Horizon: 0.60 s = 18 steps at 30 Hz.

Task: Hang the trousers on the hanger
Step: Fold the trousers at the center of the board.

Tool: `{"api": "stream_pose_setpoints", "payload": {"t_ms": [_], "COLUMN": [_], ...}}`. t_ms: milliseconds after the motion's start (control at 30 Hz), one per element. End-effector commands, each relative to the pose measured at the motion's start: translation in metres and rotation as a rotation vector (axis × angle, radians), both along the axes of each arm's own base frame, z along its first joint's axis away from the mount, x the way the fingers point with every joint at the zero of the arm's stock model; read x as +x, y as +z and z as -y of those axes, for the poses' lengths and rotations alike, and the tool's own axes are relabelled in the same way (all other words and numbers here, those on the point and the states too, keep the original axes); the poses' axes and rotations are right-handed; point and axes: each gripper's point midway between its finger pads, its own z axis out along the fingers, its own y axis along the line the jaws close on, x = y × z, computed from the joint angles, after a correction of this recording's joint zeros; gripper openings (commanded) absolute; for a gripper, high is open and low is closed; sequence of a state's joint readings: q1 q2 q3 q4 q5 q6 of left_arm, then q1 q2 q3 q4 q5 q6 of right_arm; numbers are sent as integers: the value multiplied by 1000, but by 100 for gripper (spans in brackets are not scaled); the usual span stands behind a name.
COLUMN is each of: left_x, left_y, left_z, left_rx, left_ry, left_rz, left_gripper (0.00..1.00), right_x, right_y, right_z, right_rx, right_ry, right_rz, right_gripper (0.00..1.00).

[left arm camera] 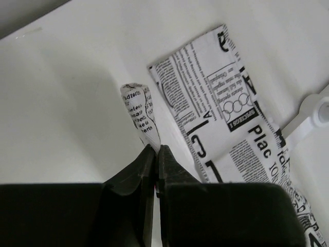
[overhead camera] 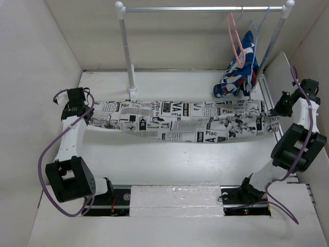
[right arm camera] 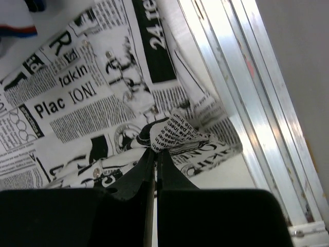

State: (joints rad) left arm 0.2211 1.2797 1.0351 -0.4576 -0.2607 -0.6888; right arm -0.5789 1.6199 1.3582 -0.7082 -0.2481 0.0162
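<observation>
I will next move my right gripper's bunched fold outward to the trousers' far corner (overhead camera: 260, 102) near the hanging garment and release it, as the layer beneath is still uncovered.
The newsprint trousers (overhead camera: 180, 121) stretch across the table between my two grippers. My left gripper (overhead camera: 88, 114) is shut on the left end of the fabric; in the left wrist view the jaws (left arm camera: 155, 149) pinch a fold of the trousers (left arm camera: 226, 108). My right gripper (overhead camera: 272, 112) is shut on the right end; in the right wrist view the jaws (right arm camera: 154, 152) pinch a bunched fold of the trousers (right arm camera: 92, 103). The pink hanger (overhead camera: 235, 38) hangs on the white rail (overhead camera: 200, 9) at the back right, away from both grippers.
A pale blue hanger (overhead camera: 259, 25) with a blue, white and red garment (overhead camera: 241, 69) hangs beside the pink one. The rail's left post (overhead camera: 127, 56) stands just behind the trousers. An aluminium track (right arm camera: 247, 98) runs along the table's right edge. White walls enclose the space.
</observation>
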Motion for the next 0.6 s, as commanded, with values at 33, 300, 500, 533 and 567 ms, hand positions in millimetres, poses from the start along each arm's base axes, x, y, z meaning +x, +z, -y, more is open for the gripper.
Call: {"api": "stream_pose_setpoints", "payload": {"t_ms": [33,300,500,533,567], "left_x": [36,92,150,156,170], "left_y": [20,-7,-34,-55,-44], "left_z": [-13,-24,-20,-20,-22], "left_rx": [44,65,118,111,114], "left_ry": [35,-7,-65,-75,-78], "left_rz": [72,-42,-132,-179,-163], "left_gripper": [0,0,0,0,0], "right_x": [62,132,173,177,180], "right_y": [40,11,-1,-14,-17], "right_z": [21,29,37,38,38], "right_rx": [-100,-63,-51,-39,-30], "right_ry": [26,74,90,90,89], "right_rz": [140,129,134,117,123], "right_gripper": [0,0,0,0,3]}}
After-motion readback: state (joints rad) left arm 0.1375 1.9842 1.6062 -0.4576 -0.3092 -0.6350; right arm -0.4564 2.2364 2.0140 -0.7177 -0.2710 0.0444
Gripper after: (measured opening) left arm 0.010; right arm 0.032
